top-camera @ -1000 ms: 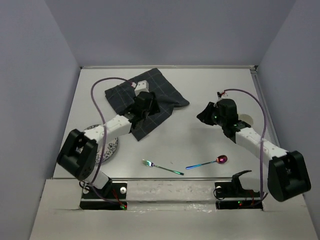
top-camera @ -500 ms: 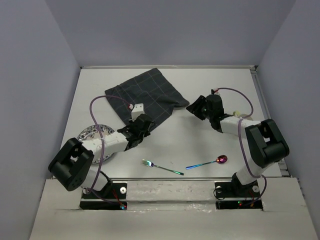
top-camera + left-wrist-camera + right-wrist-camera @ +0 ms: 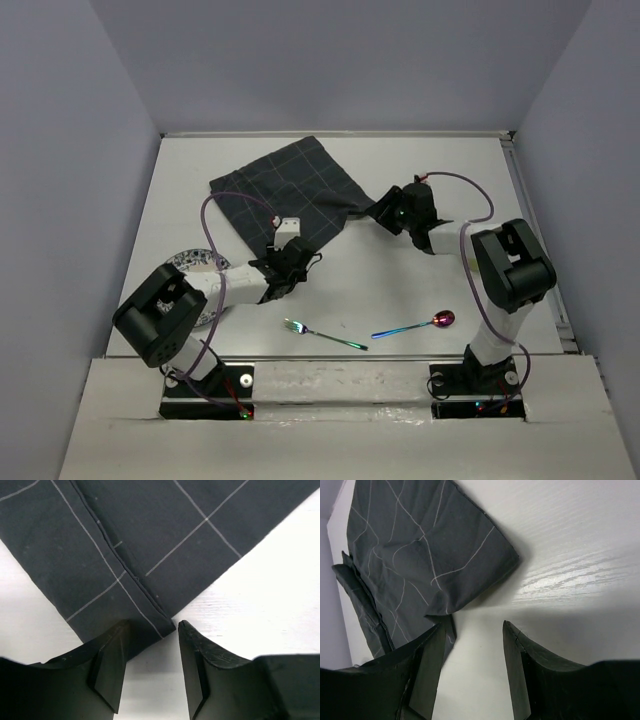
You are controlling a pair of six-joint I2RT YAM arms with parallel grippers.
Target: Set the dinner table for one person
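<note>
I need to move my left gripper gently onto the near corner of the cloth's folded flap [image 3: 162,628] and close it, since that corner is at the gap between its open fingers.
The dark grey checked cloth [image 3: 290,190] lies spread on the far left part of the white dinner table [image 3: 400,275]. My left gripper [image 3: 296,256] is open at the cloth's near corner. In the left wrist view the corner [image 3: 162,622] lies just ahead of the gap, and the left finger [image 3: 107,657] overlaps the cloth's edge. My right gripper [image 3: 384,214] is open at the cloth's right corner. In the right wrist view the gripper [image 3: 472,627] is low over the table, with the cloth [image 3: 430,545] and its lifted corner by the left finger [image 3: 427,660].
A patterned plate [image 3: 190,264] lies at the near left, partly under my left arm. A shiny fork [image 3: 325,335] and a spoon [image 3: 415,325] with a dark red bowl lie near the front edge. A raised rail runs along the table's right side.
My left gripper has drawn back off the cloth to its near corner. My right gripper has swung left to the cloth's right corner. The cloth's folded near flap is still there, partly hidden by my left gripper.
</note>
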